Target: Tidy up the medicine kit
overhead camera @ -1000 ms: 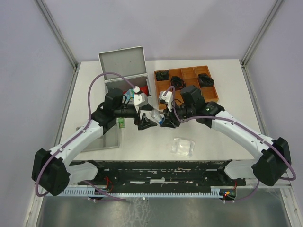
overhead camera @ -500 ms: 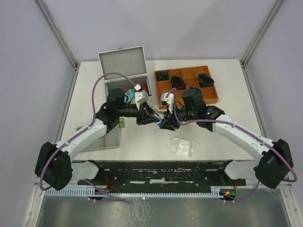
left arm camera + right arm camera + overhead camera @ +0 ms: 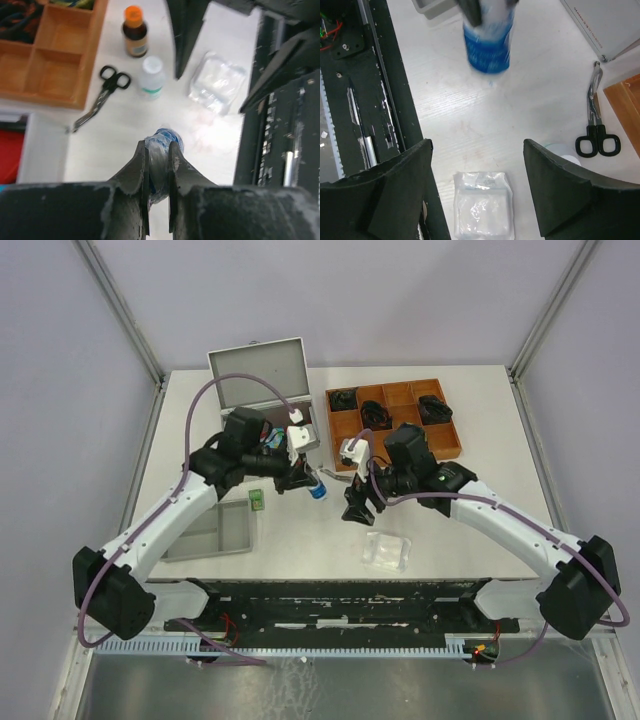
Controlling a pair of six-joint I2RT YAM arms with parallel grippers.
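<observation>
Next, my left gripper swings back to its left in the top view over the grey tray's empty section [image 3: 236, 528] by the green item, lowers and releases.
The medicine kit [image 3: 258, 372] stands open at the back left, lid upright, and its corner [image 3: 607, 25] shows in the right wrist view. My left gripper [image 3: 308, 483] [image 3: 157, 147] is shut on a blue roll in clear wrap [image 3: 317, 491] [image 3: 164, 141] [image 3: 489, 42], held well above the table in front of the kit. My right gripper [image 3: 356, 506] [image 3: 477, 145] is open with nothing between its fingers, a little to the right of the roll, over a clear plastic packet [image 3: 482, 202].
Black scissors [image 3: 102, 95] [image 3: 595, 125], a white bottle [image 3: 151, 75] and a brown bottle with an orange cap [image 3: 135, 35] lie near the wooden compartment tray [image 3: 448, 438]. The clear packet [image 3: 387, 550] lies near the front. A grey tray [image 3: 205, 530] and a small green item [image 3: 257, 500] sit left.
The right gripper has opened, let go of the roll and drawn back toward the front right. The left gripper has shut on the roll and carried it left.
</observation>
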